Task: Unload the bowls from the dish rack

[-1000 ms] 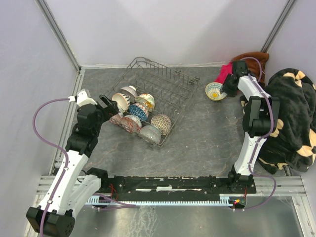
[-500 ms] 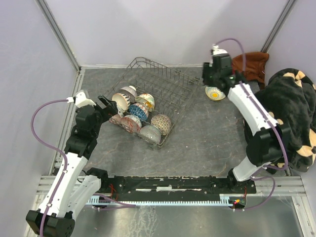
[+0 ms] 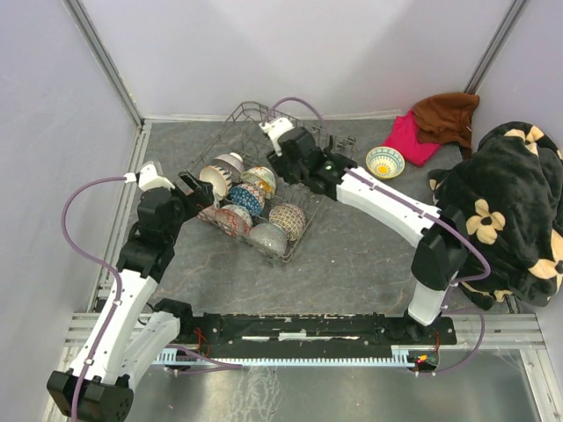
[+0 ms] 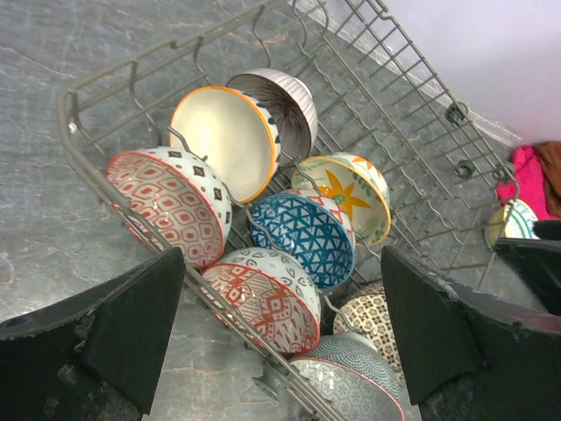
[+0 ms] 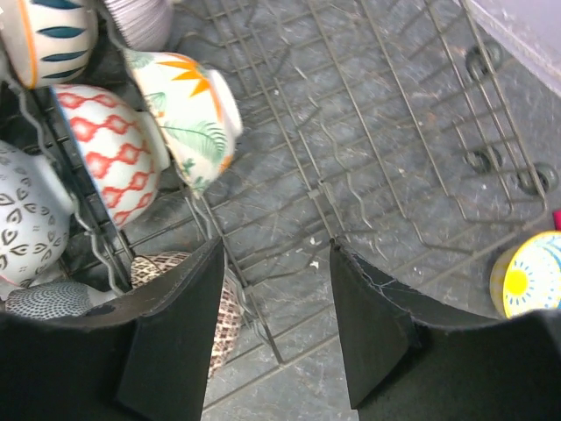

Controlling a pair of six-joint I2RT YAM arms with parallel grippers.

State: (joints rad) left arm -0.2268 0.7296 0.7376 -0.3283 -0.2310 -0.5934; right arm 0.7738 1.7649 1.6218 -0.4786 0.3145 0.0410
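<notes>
My right gripper goes down and to the left in the top view onto the yellow floral bowl's near rim (image 3: 266, 191) (image 5: 195, 182) next, since empty rack lies beside the bowl's outer side.
The grey wire dish rack (image 3: 295, 141) lies slantwise mid-table. Several patterned bowls crowd its near-left end. Among them are a cream orange-rimmed bowl (image 3: 214, 180), a blue one (image 3: 247, 199) and a brown-lattice one (image 3: 288, 220). A yellow-and-blue bowl (image 3: 384, 162) sits on the table right of the rack. My left gripper (image 3: 195, 186) is open at the rack's left edge. In the left wrist view it (image 4: 280, 333) frames a red-patterned bowl (image 4: 267, 298). My right gripper (image 3: 283, 165) is open and empty above the rack's middle. In the right wrist view it (image 5: 276, 289) is beside the yellow floral bowl (image 5: 188, 114).
A pink cloth (image 3: 412, 136) and a brown cloth (image 3: 449, 110) lie at the far right corner. A black flowered blanket (image 3: 506, 202) is heaped along the right side. Walls close in the table on the left, back and right.
My right arm has left the yellow-and-blue bowl on the table at the far right and swung left over the rack. My left arm has not moved.
</notes>
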